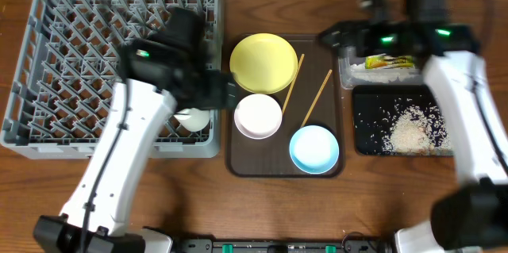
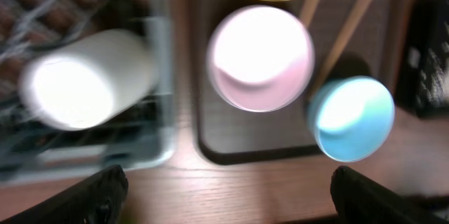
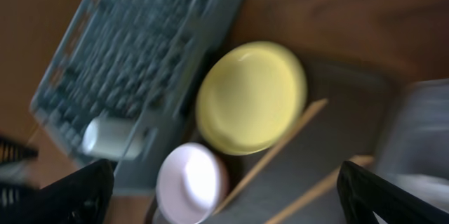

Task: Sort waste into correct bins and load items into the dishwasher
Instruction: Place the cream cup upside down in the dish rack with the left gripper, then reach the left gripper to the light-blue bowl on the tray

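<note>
My left gripper is above the upright pale blue bowl, which is to the gripper's right in the overhead view, so I should cross over and go down onto its chopstick-side rim (image 1: 298,132) (image 2: 320,96).
The small white cup (image 1: 193,118) lies in the front right corner of the grey dish rack (image 1: 71,63); it also shows in the left wrist view (image 2: 84,76). The yellow plate (image 1: 263,63), white bowl (image 1: 258,115), pale blue bowl (image 1: 314,149) and two chopsticks (image 1: 293,82) sit on the brown tray (image 1: 238,162). The green-and-yellow wrapper (image 1: 389,63) lies in the clear tub (image 1: 346,74). Rice (image 1: 409,130) lies in the black tray (image 1: 365,146). My left gripper (image 2: 228,199) is open and empty, between rack and tray. My right gripper (image 3: 224,196) is open and empty above the tray's far right corner.
The left arm crosses over the rack's right side (image 1: 171,39). The right arm (image 1: 456,70) stands over the clear tub and black tray. The tub's wall shows at the right edge of the right wrist view (image 3: 421,126). Bare wooden table lies along the front (image 1: 262,205).
</note>
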Motion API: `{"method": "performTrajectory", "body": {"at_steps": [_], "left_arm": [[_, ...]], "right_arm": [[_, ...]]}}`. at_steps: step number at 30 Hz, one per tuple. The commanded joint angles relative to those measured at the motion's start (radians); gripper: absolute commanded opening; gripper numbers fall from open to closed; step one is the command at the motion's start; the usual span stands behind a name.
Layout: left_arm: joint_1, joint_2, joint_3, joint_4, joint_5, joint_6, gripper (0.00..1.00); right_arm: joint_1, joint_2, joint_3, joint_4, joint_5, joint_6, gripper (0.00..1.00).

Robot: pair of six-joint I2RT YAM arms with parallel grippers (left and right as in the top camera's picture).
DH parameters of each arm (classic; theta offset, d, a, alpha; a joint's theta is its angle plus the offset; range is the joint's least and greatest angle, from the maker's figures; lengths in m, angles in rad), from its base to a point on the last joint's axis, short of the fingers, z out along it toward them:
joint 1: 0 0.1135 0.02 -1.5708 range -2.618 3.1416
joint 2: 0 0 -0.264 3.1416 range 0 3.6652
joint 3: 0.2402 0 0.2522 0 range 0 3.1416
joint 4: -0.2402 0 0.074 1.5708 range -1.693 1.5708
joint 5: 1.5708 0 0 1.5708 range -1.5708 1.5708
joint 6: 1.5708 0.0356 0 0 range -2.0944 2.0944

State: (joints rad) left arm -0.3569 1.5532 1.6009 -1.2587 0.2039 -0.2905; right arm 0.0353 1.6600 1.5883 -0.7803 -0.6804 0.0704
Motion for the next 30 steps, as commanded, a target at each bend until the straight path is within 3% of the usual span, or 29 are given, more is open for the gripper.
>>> {"method": "performTrajectory", "body": {"at_steps": [1, 9, 16, 21, 30], "left_arm": [[-0.114, 0.052, -0.031, 0.056, -0.007, -0.039, 0.94], [-0.32, 0.259, -0.043, 0.18, -0.017, -0.051, 0.94], [-0.356, 0.455, -0.043, 0.179, -0.013, -0.042, 0.94], [-0.376, 0.495, -0.043, 0.203, 0.082, 0.001, 0.91], [-0.429, 0.495, -0.04, 0.218, 0.011, -0.003, 0.86]], "right_arm": [[-0.096, -0.114, 0.014, -0.002, 0.116, 0.056, 0.99], [-0.268, -0.192, 0.014, -0.07, 0.134, 0.09, 0.99], [-0.275, -0.189, 0.013, -0.183, 0.134, 0.09, 0.99], [-0.275, -0.189, 0.013, -0.194, 0.135, 0.09, 0.99], [-0.275, -0.189, 0.013, -0.2, 0.134, 0.09, 0.99]]}}
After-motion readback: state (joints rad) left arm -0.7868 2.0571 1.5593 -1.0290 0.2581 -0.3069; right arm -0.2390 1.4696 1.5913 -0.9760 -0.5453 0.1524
